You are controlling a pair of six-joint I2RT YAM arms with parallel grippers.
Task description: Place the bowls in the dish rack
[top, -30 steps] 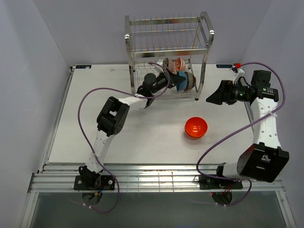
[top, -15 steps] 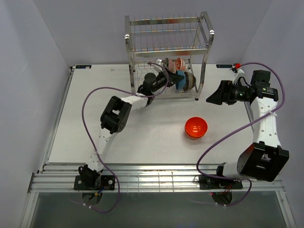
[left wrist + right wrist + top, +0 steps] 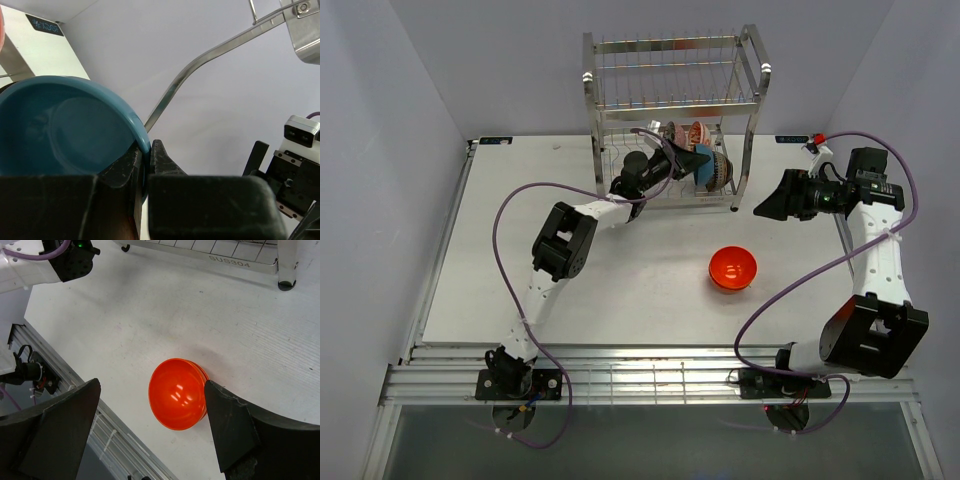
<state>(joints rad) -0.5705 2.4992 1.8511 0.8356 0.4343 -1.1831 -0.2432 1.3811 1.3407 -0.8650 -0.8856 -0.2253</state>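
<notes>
My left gripper lowers next, easing away from the brown bowl (image 3: 720, 170) that the blue bowl crowds, and then releases. The wires of the dish rack's lower shelf lie below.
The silver wire dish rack (image 3: 672, 75) stands at the table's back. The red-and-white patterned bowl (image 3: 697, 133) and the brown bowl (image 3: 720, 170) stand on edge in its lower tier. My left gripper (image 3: 696, 161) reaches into that tier, shut on the rim of the blue bowl (image 3: 703, 176). In the left wrist view the blue bowl (image 3: 60, 127) fills the left, its rim pinched between my fingers (image 3: 162, 157). The orange-red bowl (image 3: 732, 268) sits upright on the table, also in the right wrist view (image 3: 176, 393). My right gripper (image 3: 767, 207) hangs open and empty above the table, right of the rack.
A rack wire (image 3: 200, 62) and a rack post (image 3: 305, 25) cross the left wrist view. The rack's base rail (image 3: 240, 260) and foot (image 3: 286, 285) lie at the top of the right wrist view. The table's near edge rail (image 3: 75, 415) runs below.
My left gripper has pushed the blue bowl a little further right and deeper into the lower tier, toward the brown bowl. The right arm and the orange-red bowl have not moved.
</notes>
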